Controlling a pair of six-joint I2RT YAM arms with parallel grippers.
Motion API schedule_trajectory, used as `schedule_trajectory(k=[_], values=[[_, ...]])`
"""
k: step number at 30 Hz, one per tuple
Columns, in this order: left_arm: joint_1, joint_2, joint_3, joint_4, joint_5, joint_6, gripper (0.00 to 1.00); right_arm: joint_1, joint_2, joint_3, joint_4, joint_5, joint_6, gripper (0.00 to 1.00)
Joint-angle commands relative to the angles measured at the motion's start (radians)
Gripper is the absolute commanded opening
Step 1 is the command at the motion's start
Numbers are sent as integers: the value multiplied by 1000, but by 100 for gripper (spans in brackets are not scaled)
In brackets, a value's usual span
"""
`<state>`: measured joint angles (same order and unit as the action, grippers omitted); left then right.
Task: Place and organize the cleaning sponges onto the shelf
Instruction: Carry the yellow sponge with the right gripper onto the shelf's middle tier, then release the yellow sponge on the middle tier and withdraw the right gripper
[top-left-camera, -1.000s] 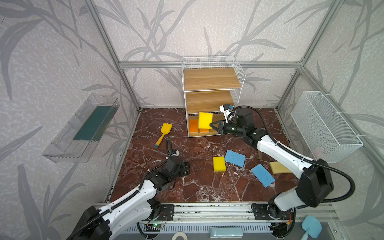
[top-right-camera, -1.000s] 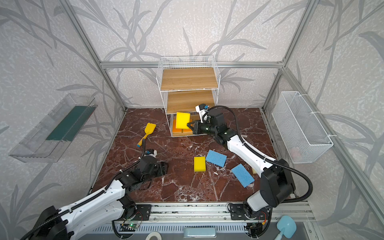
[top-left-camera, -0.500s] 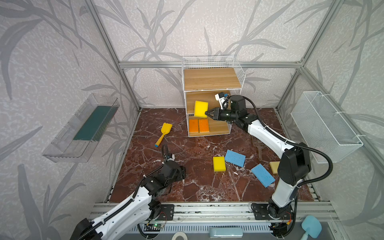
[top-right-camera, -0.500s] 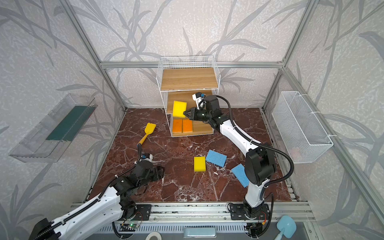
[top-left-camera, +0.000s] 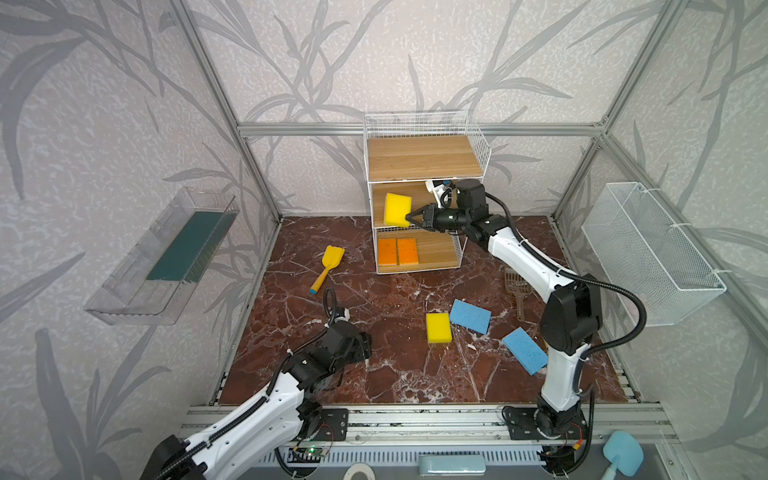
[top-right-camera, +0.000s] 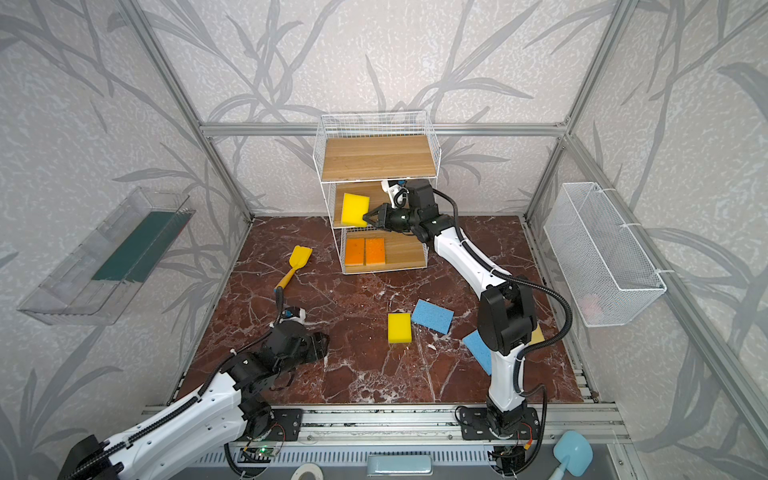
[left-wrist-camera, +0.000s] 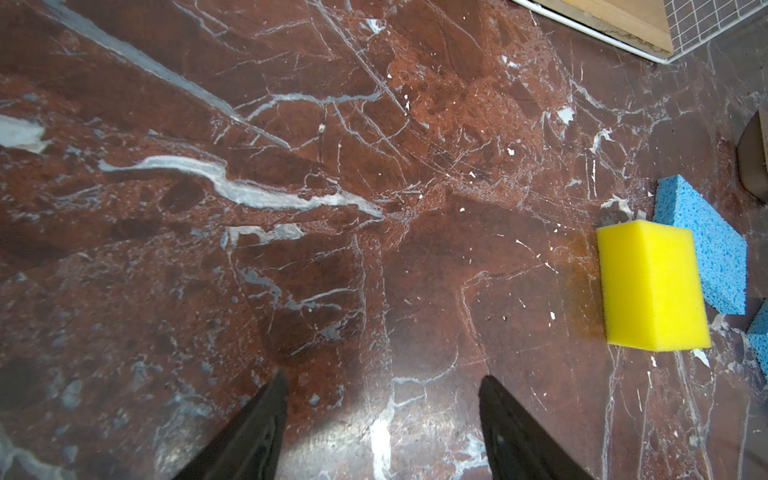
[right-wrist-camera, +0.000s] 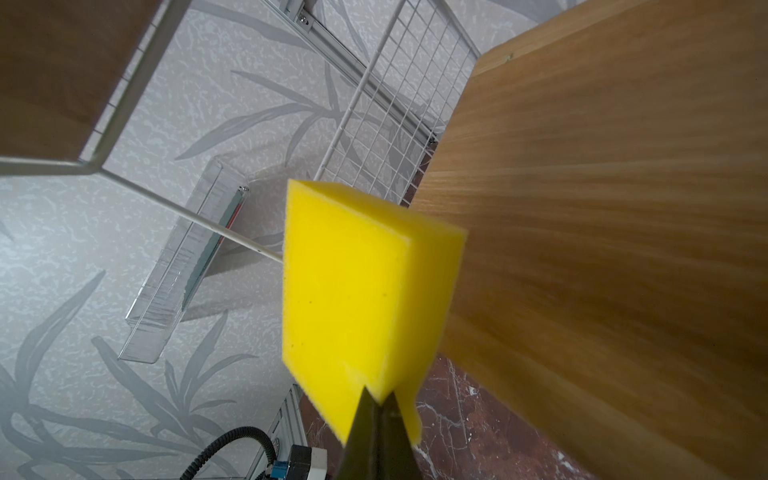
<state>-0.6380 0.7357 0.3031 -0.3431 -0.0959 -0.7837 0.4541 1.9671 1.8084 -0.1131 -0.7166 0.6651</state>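
Note:
Bare middle board by the shelf's side mesh (top-left-camera: 379, 211) (right-wrist-camera: 452, 192) lies outward of my right gripper, beyond the yellow sponge. My right gripper moves outward toward that mesh next and releases the sponge's corner.
The shelf (top-left-camera: 424, 158) (top-right-camera: 376, 158) stands at the back of the marble floor. My right gripper (top-left-camera: 409, 217) (top-right-camera: 365, 217) (right-wrist-camera: 378, 401) is shut on a corner of a thick yellow sponge (top-left-camera: 397, 209) (top-right-camera: 354, 209) (right-wrist-camera: 357, 299), held tilted at the left front of the middle board (right-wrist-camera: 602, 208). Two orange sponges (top-left-camera: 397, 251) (top-right-camera: 365, 251) lie side by side on the bottom board. On the floor lie a yellow sponge (top-left-camera: 438, 328) (left-wrist-camera: 652, 286) and two blue sponges (top-left-camera: 470, 316) (top-left-camera: 525, 351). A beige sponge (top-right-camera: 538, 334) peeks from behind the right arm. My left gripper (top-left-camera: 362, 345) (left-wrist-camera: 382, 380) is open over bare floor.
A yellow toy shovel (top-left-camera: 328, 266) lies left of the shelf and a brown scoop (top-left-camera: 515, 289) lies to its right. A white mesh basket (top-left-camera: 648, 253) hangs on the right wall, a clear tray (top-left-camera: 166, 257) on the left wall.
My right gripper has lifted the yellow sponge from in front of the bottom tier up to the middle tier. The left arm has drawn back slightly toward the front.

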Motion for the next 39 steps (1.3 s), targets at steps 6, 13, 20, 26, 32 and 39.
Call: schedule_trajectory(k=[6,13,20,26,32,39], values=[[6,-39,-8,-40,-16,-19,74,-7,82,106,-42,-39,28,5],[7,-42,-4,-49,-16,-17,74,-6,126,170,-47,-55,46,6],[6,-35,-3,-46,-19,-14,74,-6,166,228,-76,-65,46,7],[8,-24,0,-34,-18,-11,74,-7,193,269,-101,-67,37,9],[8,-13,8,-35,-18,-7,74,-6,215,316,-120,-73,34,26],[9,-12,2,-31,-18,-11,74,-6,220,328,-128,-73,27,40]])
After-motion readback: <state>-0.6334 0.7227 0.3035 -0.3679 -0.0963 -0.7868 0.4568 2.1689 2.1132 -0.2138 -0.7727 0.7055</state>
